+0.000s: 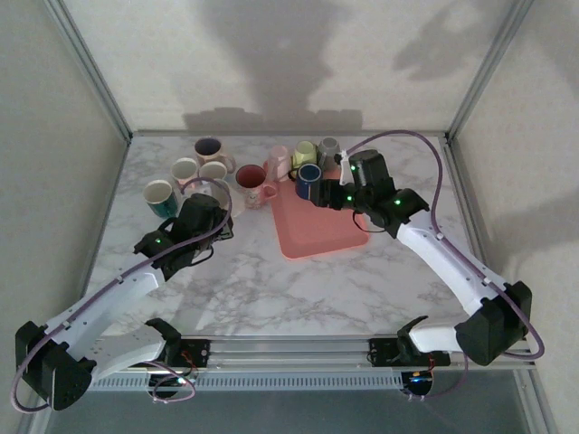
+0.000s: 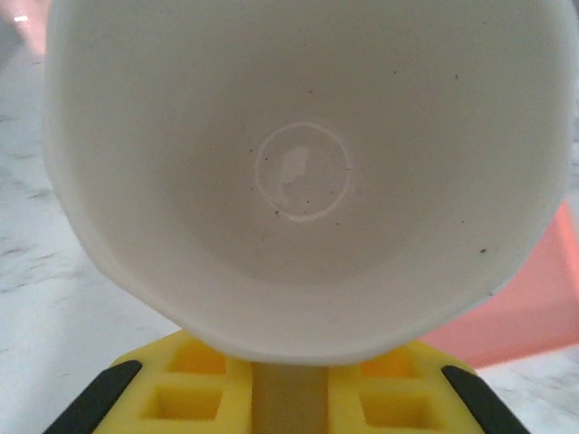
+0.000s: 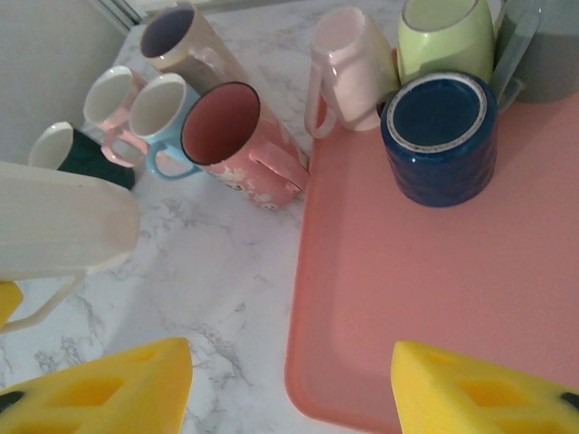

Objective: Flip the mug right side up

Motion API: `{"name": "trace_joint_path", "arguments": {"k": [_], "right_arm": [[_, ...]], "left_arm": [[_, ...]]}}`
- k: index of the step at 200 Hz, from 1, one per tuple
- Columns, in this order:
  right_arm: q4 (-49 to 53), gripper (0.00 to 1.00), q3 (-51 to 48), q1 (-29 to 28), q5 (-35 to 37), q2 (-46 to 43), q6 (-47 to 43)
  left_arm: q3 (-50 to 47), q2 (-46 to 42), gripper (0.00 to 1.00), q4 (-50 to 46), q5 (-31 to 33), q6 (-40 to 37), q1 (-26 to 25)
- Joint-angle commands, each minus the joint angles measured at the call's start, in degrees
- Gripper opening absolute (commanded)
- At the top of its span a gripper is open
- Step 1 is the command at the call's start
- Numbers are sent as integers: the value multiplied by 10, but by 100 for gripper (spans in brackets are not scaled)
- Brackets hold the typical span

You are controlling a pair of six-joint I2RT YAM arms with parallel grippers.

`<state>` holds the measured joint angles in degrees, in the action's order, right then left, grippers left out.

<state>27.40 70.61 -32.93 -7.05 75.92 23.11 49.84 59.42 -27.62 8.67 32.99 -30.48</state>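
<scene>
The marble is below my left gripper. My left gripper needs to turn and lower the cream mug (image 2: 298,172) onto it with the base down, then let go of the mug.
A cream mug (image 2: 298,172) has its open mouth turned toward the left wrist camera, and my left gripper (image 2: 288,384) is shut on its handle. In the right wrist view the same cream mug (image 3: 54,226) lies on its side above the marble table, handle hanging down. From above, my left gripper (image 1: 201,210) sits left of the pink tray (image 1: 317,233). A navy mug (image 3: 439,136) stands bottom up on the tray (image 3: 434,289). My right gripper (image 3: 289,393) hovers open over the tray's left edge, nothing between its yellow fingers (image 3: 118,389). In the top view, the right gripper (image 1: 314,193) is just in front of the navy mug (image 1: 310,174).
Upright mugs cluster at the back left: teal (image 1: 160,197), pink (image 1: 185,170), light blue (image 1: 213,172), a dark-lined one (image 1: 209,149) and a pink-red one (image 1: 251,181). Pale pink (image 1: 279,163), yellow-green (image 1: 305,154) and grey (image 1: 328,147) mugs crowd the tray's far end.
</scene>
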Motion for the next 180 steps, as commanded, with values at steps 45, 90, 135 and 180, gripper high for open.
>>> {"name": "trace_joint_path", "arguments": {"k": [45, 90, 135, 180], "right_arm": [[23, 61, 31, -1, 12, 28, -21], [35, 62, 40, -1, 12, 43, -21], [38, 62, 39, -1, 11, 45, -21], [39, 62, 44, -1, 9, 50, -21]], "left_arm": [[-18, 24, 0, 21, 29, -41, 98], [-26, 70, 0, 33, 19, -82, 125], [-40, 93, 0, 60, 16, -92, 142], [-55, 124, 0, 81, 8, -103, 151]]}}
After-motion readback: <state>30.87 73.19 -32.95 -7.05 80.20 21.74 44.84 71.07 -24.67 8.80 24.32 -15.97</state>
